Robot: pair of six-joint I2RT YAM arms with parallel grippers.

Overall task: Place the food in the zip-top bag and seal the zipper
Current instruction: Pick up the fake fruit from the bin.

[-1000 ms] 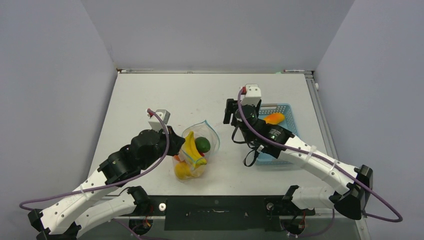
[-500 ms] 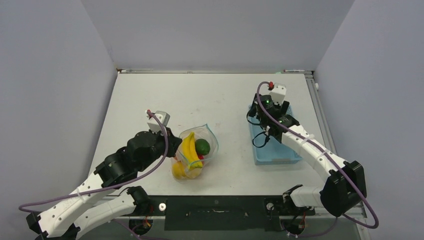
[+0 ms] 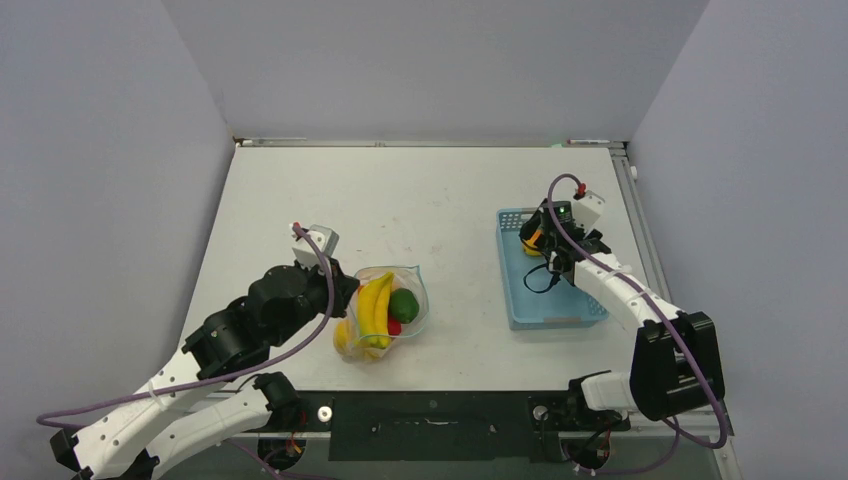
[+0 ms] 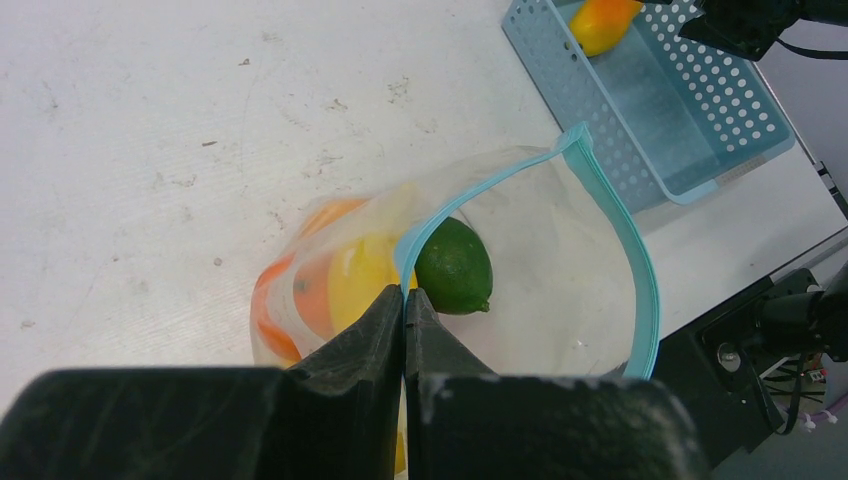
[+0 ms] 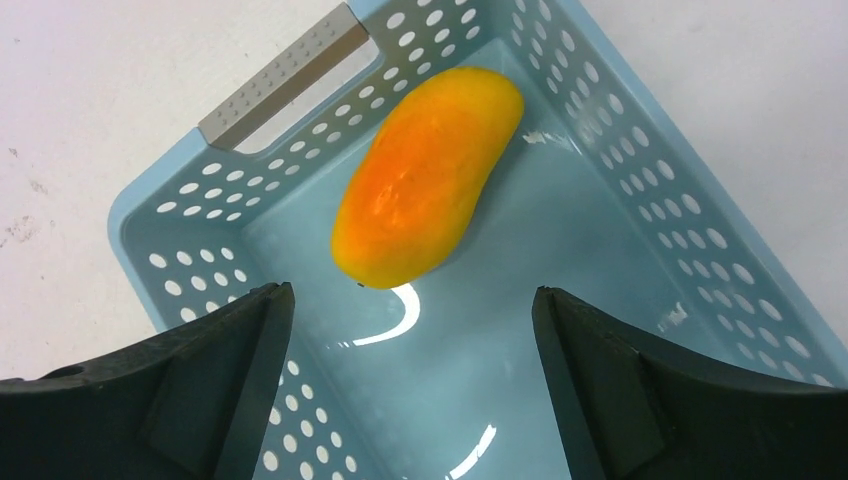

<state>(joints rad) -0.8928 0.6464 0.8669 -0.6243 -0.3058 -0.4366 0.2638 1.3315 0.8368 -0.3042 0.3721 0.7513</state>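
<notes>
Next, my right gripper comes down into the basket, and its open fingers pass on either side of the mango-shaped fruit's width point(image 3: 533, 243) point(image 5: 427, 180).
The clear zip-top bag point(image 3: 385, 320) lies left of centre, its mouth open. It holds yellow bananas point(image 3: 372, 308), a green lime point(image 3: 404, 304), a red piece and orange rounds point(image 4: 300, 290). My left gripper point(image 4: 404, 300) is shut on the bag's light blue zipper point(image 4: 610, 210) at the near lip, beside the lime point(image 4: 455, 266). My right gripper point(image 5: 410, 310) is open above an orange-yellow mango-shaped fruit point(image 5: 428, 176) lying in the light blue basket point(image 5: 700, 250). That fruit also shows in the top view point(image 3: 529, 240), partly hidden by the wrist.
The basket point(image 3: 560, 312) stands at the right of the table, with only the one fruit seen in it. The table's front edge with the arm bases runs just below the bag. Grey walls enclose the left, back and right.
My right arm swung right from the table's centre to over the basket's far end. My left gripper pulled the bag slightly toward the front edge.
</notes>
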